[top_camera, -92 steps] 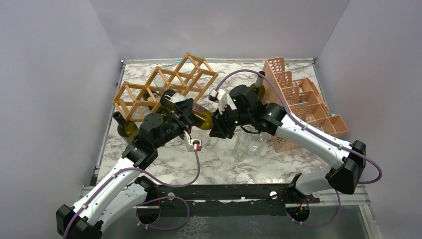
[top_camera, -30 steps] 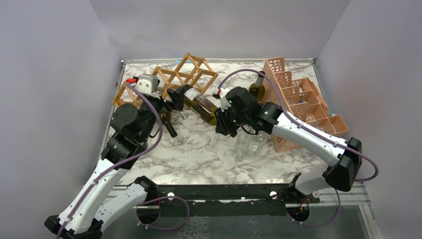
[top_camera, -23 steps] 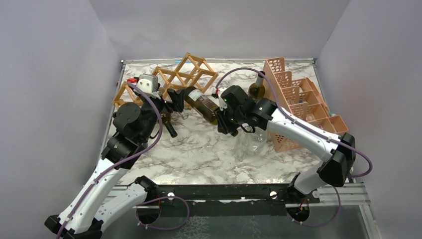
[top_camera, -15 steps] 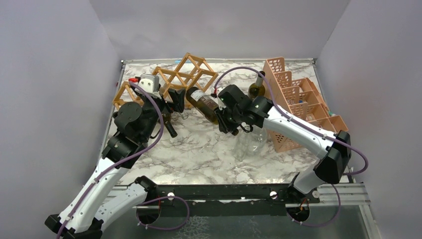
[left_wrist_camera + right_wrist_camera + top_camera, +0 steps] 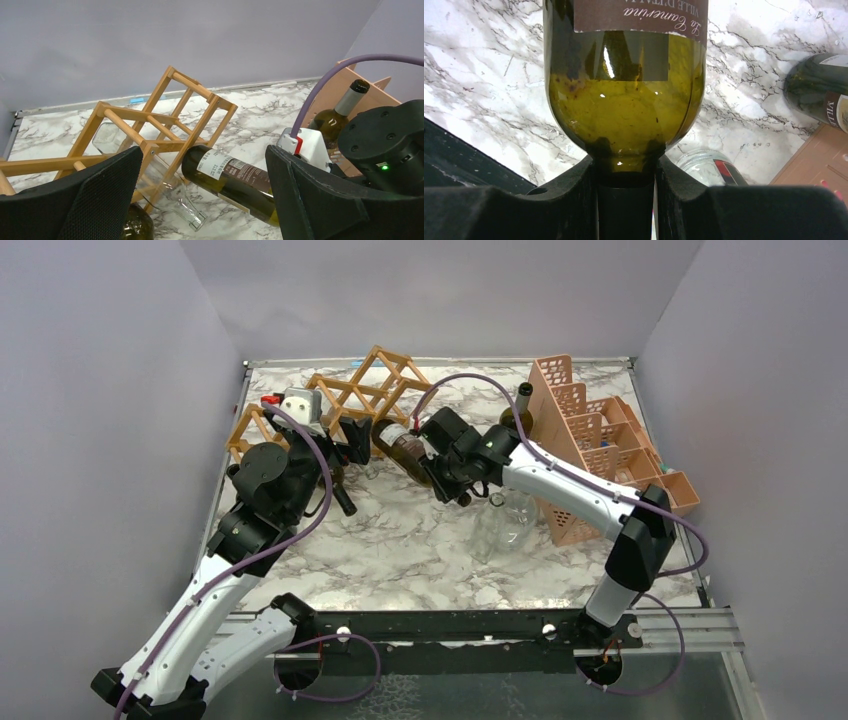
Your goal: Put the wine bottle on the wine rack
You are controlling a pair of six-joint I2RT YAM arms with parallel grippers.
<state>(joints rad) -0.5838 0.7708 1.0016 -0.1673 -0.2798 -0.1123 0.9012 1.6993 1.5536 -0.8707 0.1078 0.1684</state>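
Note:
My right gripper moves outward and left in the top view next, pushes the bottle's base facing the rack's front inside and lets go.
The wine bottle (image 5: 405,447), dark green with a white and brown label, hangs tilted over the table, its base at the front edge of the wooden wine rack (image 5: 340,405). My right gripper (image 5: 447,472) is shut on its neck. In the right wrist view the fingers (image 5: 574,200) clamp the neck just below the bottle's shoulder (image 5: 624,115). My left gripper (image 5: 345,445) is open and empty just left of the bottle. In the left wrist view the bottle (image 5: 235,180) and rack (image 5: 165,125) show between its wide-apart pads (image 5: 100,200).
A clear glass bottle (image 5: 160,185) lies in a lower rack cell and a dark bottle (image 5: 335,485) lies below the rack. Another wine bottle (image 5: 517,415) stands by the pink crate (image 5: 600,440). A clear glass bottle (image 5: 505,520) stands beneath my right arm.
My left gripper let go of the bottle and drew back to the left. My right gripper has carried the bottle back and left, bringing its base up to the rack.

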